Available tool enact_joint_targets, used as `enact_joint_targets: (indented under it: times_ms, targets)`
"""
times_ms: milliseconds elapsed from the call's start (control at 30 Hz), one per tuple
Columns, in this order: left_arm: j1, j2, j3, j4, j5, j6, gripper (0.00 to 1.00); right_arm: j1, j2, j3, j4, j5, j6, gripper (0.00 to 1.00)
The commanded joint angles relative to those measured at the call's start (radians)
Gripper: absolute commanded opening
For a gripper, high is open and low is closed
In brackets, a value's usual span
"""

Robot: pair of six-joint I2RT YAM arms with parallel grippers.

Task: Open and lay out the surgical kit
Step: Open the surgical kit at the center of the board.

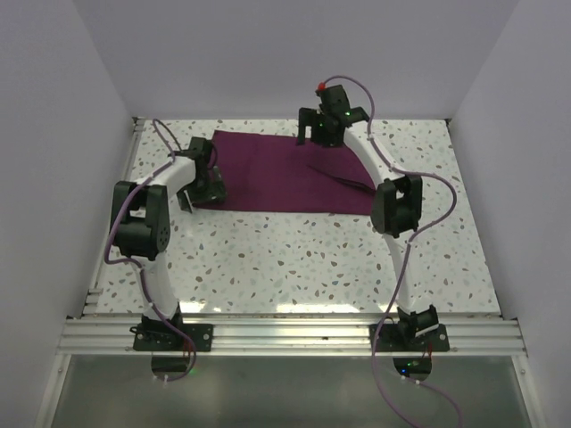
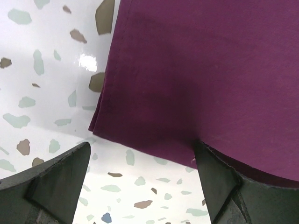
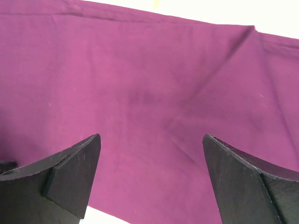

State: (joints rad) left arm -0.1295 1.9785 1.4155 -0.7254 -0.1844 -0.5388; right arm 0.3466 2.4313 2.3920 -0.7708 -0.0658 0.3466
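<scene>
The open fingers of my right gripper come down astride the folded flap's inner corner [image 1: 310, 166] [image 3: 169, 129] below next. They close there, where the flap's free edges meet.
The dark purple cloth wrap [image 1: 277, 169] lies flat on the speckled table at the back, with a folded flap near its right side. No steel tray, scissors, forceps or tweezers show. My left gripper [image 1: 203, 183] is open at the cloth's near left corner; in the left wrist view the cloth [image 2: 196, 74] fills the upper right and the gripper [image 2: 142, 154] spans its edge, low over the table. My right gripper [image 1: 323, 134] is open above the cloth's far edge; the right wrist view shows the cloth [image 3: 140, 84] with a diagonal crease under the gripper [image 3: 152, 144].
The speckled white table [image 1: 294, 259] stretches from the cloth to the metal rail [image 1: 294, 334] at the near edge. White walls close in the left, right and back. Purple cables hang along both arms.
</scene>
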Motion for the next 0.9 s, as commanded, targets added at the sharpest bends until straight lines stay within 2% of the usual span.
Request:
enact_joint_targets:
  times_ms: [0,267,533,633,867]
  targets:
    - [-0.001,-0.07,-0.039,0.018,-0.009,0.0,0.96,0.006,0.064,0.088,-0.025,0.007,-0.02,0.94]
    - [-0.002,-0.119,-0.113,0.044,-0.01,0.011,0.96,0.032,0.132,0.104,-0.079,0.187,-0.017,0.84]
    - [0.002,-0.136,-0.153,0.072,-0.013,0.023,0.97,0.055,0.16,0.104,-0.116,0.242,-0.05,0.75]
    - [0.004,-0.129,-0.158,0.08,-0.007,0.026,0.97,0.068,0.158,0.098,-0.127,0.27,-0.064,0.69]
    - [0.008,-0.112,-0.155,0.095,0.007,0.04,0.97,0.072,0.16,0.081,-0.151,0.304,-0.073,0.41]
